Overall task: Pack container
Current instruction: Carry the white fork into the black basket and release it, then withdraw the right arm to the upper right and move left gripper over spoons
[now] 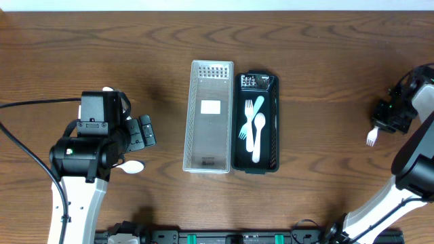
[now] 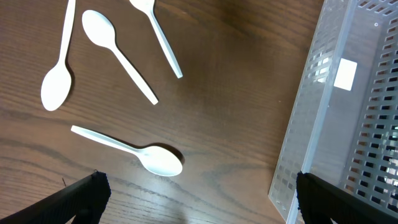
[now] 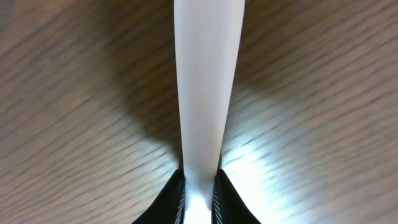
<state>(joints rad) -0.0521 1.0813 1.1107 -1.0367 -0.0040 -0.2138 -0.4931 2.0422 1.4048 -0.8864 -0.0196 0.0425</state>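
The robot's right gripper needs to lift the white fork, carry it to the left in the overhead view and lower it into the black container [image 1: 255, 127], where cutlery already lies.
A black container [image 1: 271, 129] sits mid-table with white and pale blue cutlery [image 1: 257, 132] lying in it. A clear perforated tray [image 1: 209, 116] lies against its left side, seen also at the right as the clear tray [image 2: 339, 118]. My right gripper [image 1: 385, 120] at the far right edge is shut on a white fork [image 1: 371, 138]; its handle [image 3: 205, 81] runs up from between the right gripper [image 3: 199, 193] fingers. My left gripper [image 2: 200, 199] is open above the table, just short of a white spoon [image 2: 134, 149]. In the overhead view the left gripper [image 1: 144, 131] stands left of the tray.
More white spoons lie on the wood beyond the near one: a spoon [image 2: 118, 55], another spoon [image 2: 57, 74] and a third utensil's handle [image 2: 160, 38]. One spoon bowl [image 1: 133, 166] shows beside the left arm. A black cable [image 1: 27, 103] trails off left.
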